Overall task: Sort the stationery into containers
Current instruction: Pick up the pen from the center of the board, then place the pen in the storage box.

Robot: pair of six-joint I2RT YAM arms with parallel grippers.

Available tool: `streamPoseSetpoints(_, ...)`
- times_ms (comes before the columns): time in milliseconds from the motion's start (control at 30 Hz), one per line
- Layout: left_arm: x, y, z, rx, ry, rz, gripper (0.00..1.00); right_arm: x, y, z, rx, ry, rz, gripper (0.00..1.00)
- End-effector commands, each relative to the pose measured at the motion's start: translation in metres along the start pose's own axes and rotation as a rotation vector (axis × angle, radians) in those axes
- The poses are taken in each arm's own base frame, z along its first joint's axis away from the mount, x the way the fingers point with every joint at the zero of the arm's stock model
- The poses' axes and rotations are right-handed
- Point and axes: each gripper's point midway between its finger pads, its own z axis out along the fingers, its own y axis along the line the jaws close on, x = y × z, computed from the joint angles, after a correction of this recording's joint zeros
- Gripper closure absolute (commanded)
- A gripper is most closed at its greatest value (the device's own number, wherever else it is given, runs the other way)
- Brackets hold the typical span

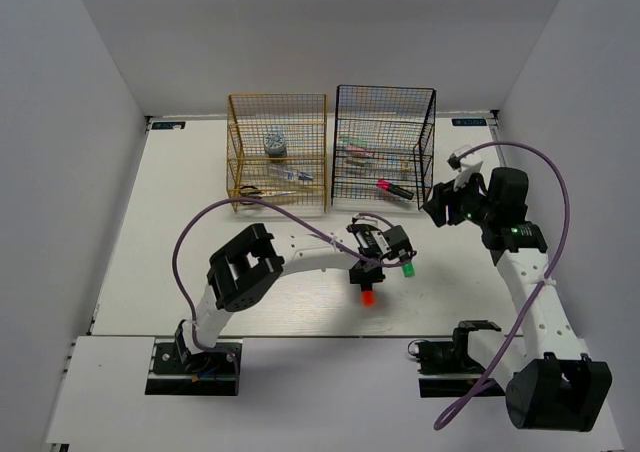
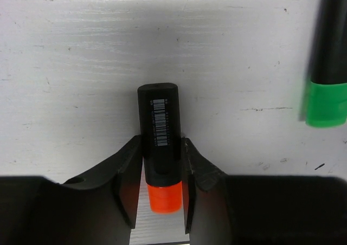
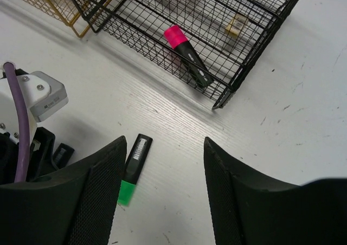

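I will lift my left gripper, move it outward to the black rack's lower shelf (image 1: 357,184) and let go beside the pink cap, where a highlighter already lies.
An orange-capped black highlighter (image 2: 159,120) lies on the white table with my left gripper (image 2: 160,147) shut on its body, one finger pressed against each side. A green-capped highlighter (image 2: 326,66) lies just to its right (image 1: 407,269). My right gripper (image 3: 165,147) hangs open and empty above the table, just in front of the black rack (image 3: 238,77). In the rack's lower tier lies a pink-capped highlighter (image 3: 187,52). The gold rack (image 1: 278,152) stands left of the black rack (image 1: 385,142).
The gold rack holds a bluish tape roll (image 1: 275,144), a clear tube (image 1: 290,174) and black-handled scissors (image 1: 250,188). Several pastel markers lie on the black rack's upper tier. A purple cable loops over each arm. White walls close in the table.
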Motion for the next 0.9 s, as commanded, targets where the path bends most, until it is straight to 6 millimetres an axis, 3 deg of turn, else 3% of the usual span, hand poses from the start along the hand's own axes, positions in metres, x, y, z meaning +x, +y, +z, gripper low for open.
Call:
streamPoseSetpoints(0, 0.004, 0.012, -0.006, -0.029, 0.003, -0.01, 0.97, -0.004, -0.005, -0.007, 0.019, -0.035, 0.022, 0.37)
streamPoseSetpoints(100, -0.011, 0.005, -0.026, 0.019, -0.039, 0.039, 0.99, 0.003, -0.01, -0.007, 0.038, -0.023, 0.023, 0.3)
streamPoseSetpoints(167, -0.032, 0.0, -0.047, 0.049, -0.101, 0.044, 0.99, 0.013, -0.013, -0.007, 0.055, -0.002, 0.033, 0.3)
streamPoseSetpoints(233, -0.056, -0.003, -0.07, 0.078, -0.162, 0.038, 0.99, 0.022, -0.016, -0.007, 0.071, 0.022, 0.051, 0.36)
streamPoseSetpoints(333, -0.087, -0.008, -0.09, 0.12, -0.228, 0.01, 0.99, 0.033, -0.021, -0.008, 0.108, 0.046, 0.1, 0.88)
streamPoseSetpoints(367, -0.1, -0.007, -0.097, 0.136, -0.246, -0.016, 0.99, 0.039, -0.023, -0.008, 0.122, 0.064, 0.117, 1.0)
streamPoseSetpoints(533, -0.156, -0.024, -0.125, 0.235, -0.339, -0.105, 0.99, 0.055, -0.013, -0.01, 0.081, 0.101, 0.192, 1.0)
streamPoseSetpoints(600, -0.174, -0.027, -0.129, 0.256, -0.366, -0.14, 0.99, 0.06, -0.01, -0.011, 0.065, 0.11, 0.211, 0.67)
streamPoseSetpoints(667, -0.196, -0.037, -0.134, 0.295, -0.411, -0.189, 0.99, 0.057, -0.004, -0.012, 0.029, 0.1, 0.225, 0.55)
streamPoseSetpoints(867, -0.248, -0.053, -0.137, 0.383, -0.558, -0.407, 0.99, 0.057, 0.009, -0.013, -0.046, 0.081, 0.28, 0.54)
